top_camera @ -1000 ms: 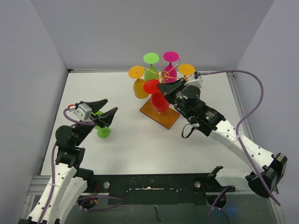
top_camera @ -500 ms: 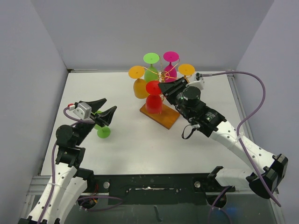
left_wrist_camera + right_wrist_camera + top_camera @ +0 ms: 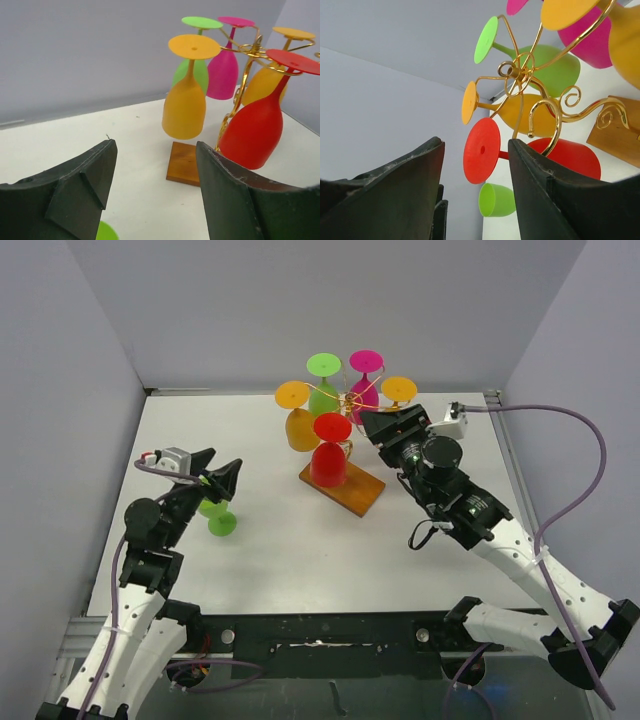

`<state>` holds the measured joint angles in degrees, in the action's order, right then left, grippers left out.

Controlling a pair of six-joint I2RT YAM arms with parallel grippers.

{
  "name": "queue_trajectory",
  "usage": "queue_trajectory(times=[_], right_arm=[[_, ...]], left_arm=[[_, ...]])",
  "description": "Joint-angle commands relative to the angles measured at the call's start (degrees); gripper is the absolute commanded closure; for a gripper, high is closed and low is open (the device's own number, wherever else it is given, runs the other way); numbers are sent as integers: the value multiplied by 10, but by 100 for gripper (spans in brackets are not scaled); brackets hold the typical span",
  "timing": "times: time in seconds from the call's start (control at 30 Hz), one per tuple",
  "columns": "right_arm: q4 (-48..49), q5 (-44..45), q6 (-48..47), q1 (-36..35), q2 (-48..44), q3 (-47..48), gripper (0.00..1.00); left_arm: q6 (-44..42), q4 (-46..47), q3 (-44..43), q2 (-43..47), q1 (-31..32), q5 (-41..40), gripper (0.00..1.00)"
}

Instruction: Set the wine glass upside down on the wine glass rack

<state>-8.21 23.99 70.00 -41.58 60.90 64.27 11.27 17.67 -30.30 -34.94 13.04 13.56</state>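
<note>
Next, my left gripper will tip its level fingers downward and lower them astride the light green wine glass's rim edge facing the rack, since the light green wine glass (image 3: pixel 216 514) stands below it.
The wine glass rack (image 3: pixel 352 492) has a gold wire stem and a brown wooden base, seen too in the left wrist view (image 3: pixel 184 163) and the right wrist view (image 3: pixel 519 74). A red wine glass (image 3: pixel 329 461) hangs upside down on its near arm, foot on top (image 3: pixel 482 150). My right gripper (image 3: pixel 372 428) is open just right of it, touching nothing (image 3: pixel 475 170). A light green wine glass (image 3: pixel 216 514) is on the table at the left. My left gripper (image 3: pixel 220 468) hovers open over it, its jaws empty (image 3: pixel 155 165); only the glass's green edge (image 3: pixel 107 232) shows there.
Several more glasses hang on the rack: an orange one (image 3: pixel 298 426), a green one (image 3: pixel 323 390), a magenta one (image 3: pixel 365 380) and a second orange one (image 3: pixel 399 390). Grey walls enclose the white table (image 3: pixel 270 560) on three sides.
My right gripper has opened and let go of the red glass, which now hangs straight on the rack. The right arm has drawn back to the right. The left gripper has sunk toward the green glass.
</note>
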Motion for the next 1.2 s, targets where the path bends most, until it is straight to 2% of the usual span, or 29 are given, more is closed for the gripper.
queue_trajectory(times=[0.0, 0.13, 0.3, 0.47, 0.57, 0.83, 1.17], right_arm=[[28, 45, -38, 5, -31, -3, 45], [54, 57, -96, 6, -50, -9, 44], [78, 61, -190, 6, -56, 1, 43], [80, 67, -234, 7, -57, 3, 43], [84, 69, -239, 7, -61, -3, 43], [88, 67, -239, 8, -63, -11, 43], [90, 63, -233, 9, -62, -16, 43]], left_arm=[[22, -57, -52, -16, 1, -57, 38], [53, -155, -98, -37, 0, -89, 38], [136, -337, -169, -74, 1, -197, 40], [170, -442, -197, -116, 0, -200, 46], [178, -459, -199, -151, 0, -184, 49], [185, -436, -200, -245, -1, -192, 60], [167, -429, -206, -293, -2, -199, 76]])
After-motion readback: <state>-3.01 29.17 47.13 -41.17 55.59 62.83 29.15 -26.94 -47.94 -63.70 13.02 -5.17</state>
